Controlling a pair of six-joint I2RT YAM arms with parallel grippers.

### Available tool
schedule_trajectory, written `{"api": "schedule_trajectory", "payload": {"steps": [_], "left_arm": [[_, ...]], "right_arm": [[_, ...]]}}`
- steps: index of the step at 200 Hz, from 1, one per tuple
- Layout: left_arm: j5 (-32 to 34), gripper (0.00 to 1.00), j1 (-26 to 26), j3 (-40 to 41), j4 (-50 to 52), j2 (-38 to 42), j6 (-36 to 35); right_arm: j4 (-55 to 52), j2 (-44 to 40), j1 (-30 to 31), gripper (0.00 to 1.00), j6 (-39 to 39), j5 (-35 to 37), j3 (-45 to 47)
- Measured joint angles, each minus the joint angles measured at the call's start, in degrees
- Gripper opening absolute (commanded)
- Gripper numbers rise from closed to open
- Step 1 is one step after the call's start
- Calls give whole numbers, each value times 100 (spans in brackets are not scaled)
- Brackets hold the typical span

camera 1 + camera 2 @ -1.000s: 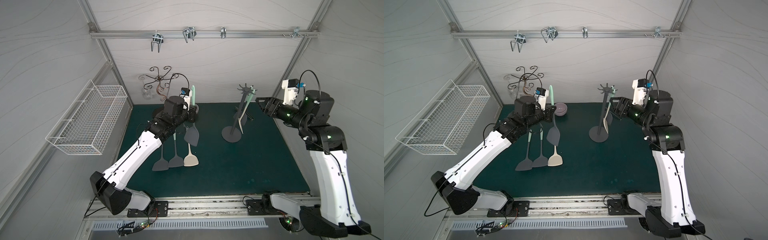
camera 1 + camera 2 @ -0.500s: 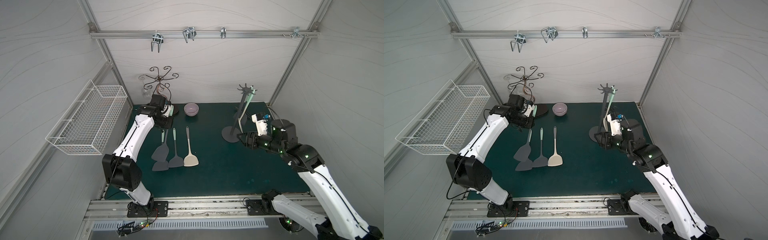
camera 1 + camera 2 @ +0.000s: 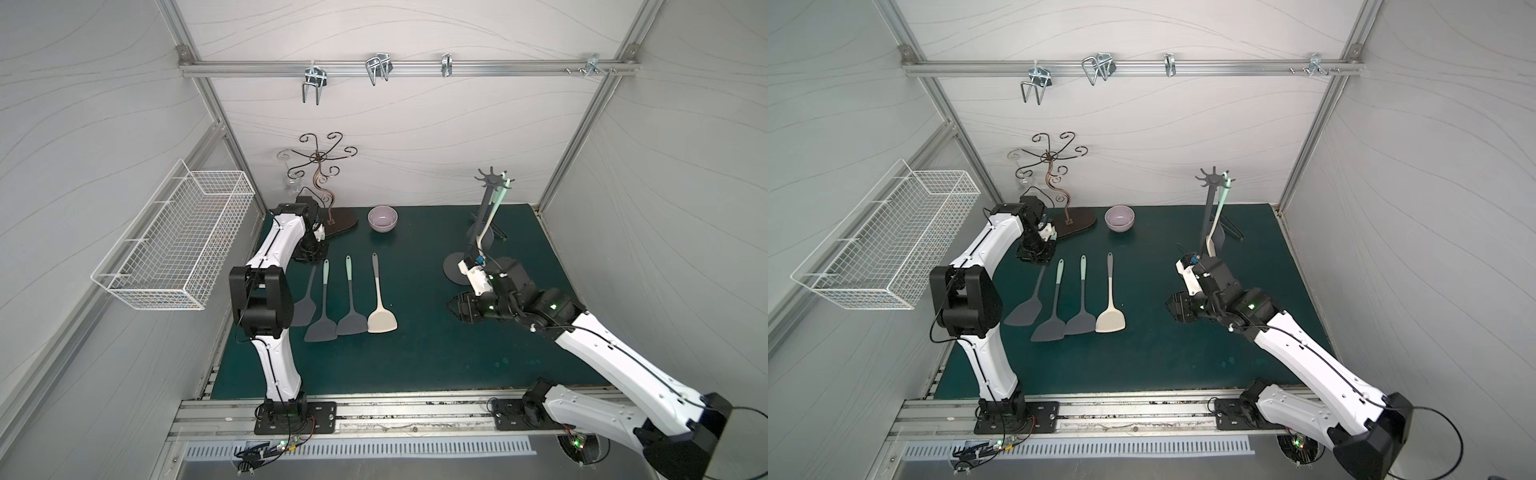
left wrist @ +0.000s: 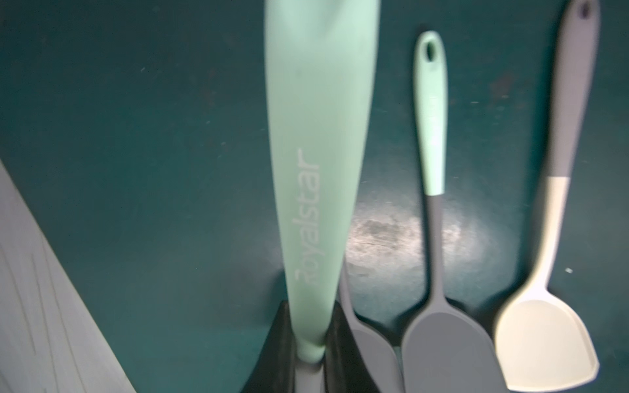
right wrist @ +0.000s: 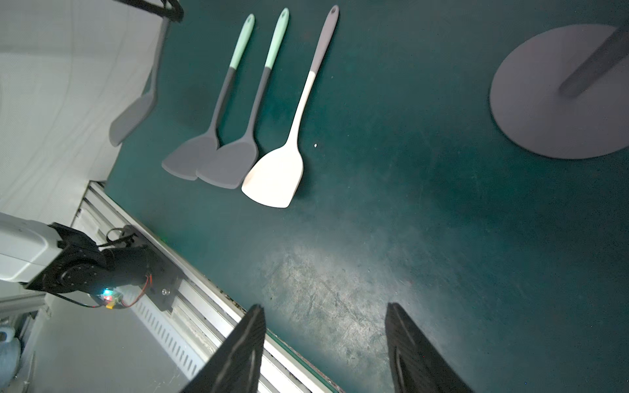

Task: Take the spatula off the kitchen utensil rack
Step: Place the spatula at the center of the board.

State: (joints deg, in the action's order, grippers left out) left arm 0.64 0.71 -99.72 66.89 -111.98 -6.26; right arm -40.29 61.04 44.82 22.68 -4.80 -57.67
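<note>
The robot's left gripper needs to move down toward the mat's bare strip [image 4: 213, 281] and let go of the spatula's mint handle [image 4: 316, 170], since the mat is bare between the lying spatulas and the basket's side.
The kitchen utensil rack [image 3: 482, 216] stands at the back right of the green mat, its round base [image 5: 551, 102] in the right wrist view. A spatula [image 3: 498, 201] with a mint handle and cream blade hangs from the rack's crown in both top views [image 3: 1220, 208]. My right gripper [image 3: 457, 309] is open and empty, low over the mat in front of the rack base [image 5: 325, 309]. My left gripper [image 3: 309, 255] at the back left is shut on the mint handle [image 4: 316, 170] of another spatula, whose grey blade [image 3: 303, 309] points toward the front.
Three spatulas [image 3: 349, 299] lie side by side on the mat, just right of the held one. A lilac bowl [image 3: 382, 218] and a brown scrolled stand [image 3: 322, 178] are at the back. A white wire basket [image 3: 174, 241] hangs on the left wall.
My left arm drew back to the back left and lowered its spatula beside the row. My right gripper dropped from the rack's crown and moved forward past the base.
</note>
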Motion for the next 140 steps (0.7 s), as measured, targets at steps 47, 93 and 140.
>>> {"api": "schedule_trajectory", "payload": {"steps": [47,93,140], "left_arm": [[238,0,243,363,-341,0,55],[186,0,483,629,-673,-37,-22],[197,0,664,546,-699,-435,-181]], "right_arm": [[282,452,284,60,4,81,0],[448,638,284,60,4,179,0],[511,916,284,61,-2,210,-13]]}}
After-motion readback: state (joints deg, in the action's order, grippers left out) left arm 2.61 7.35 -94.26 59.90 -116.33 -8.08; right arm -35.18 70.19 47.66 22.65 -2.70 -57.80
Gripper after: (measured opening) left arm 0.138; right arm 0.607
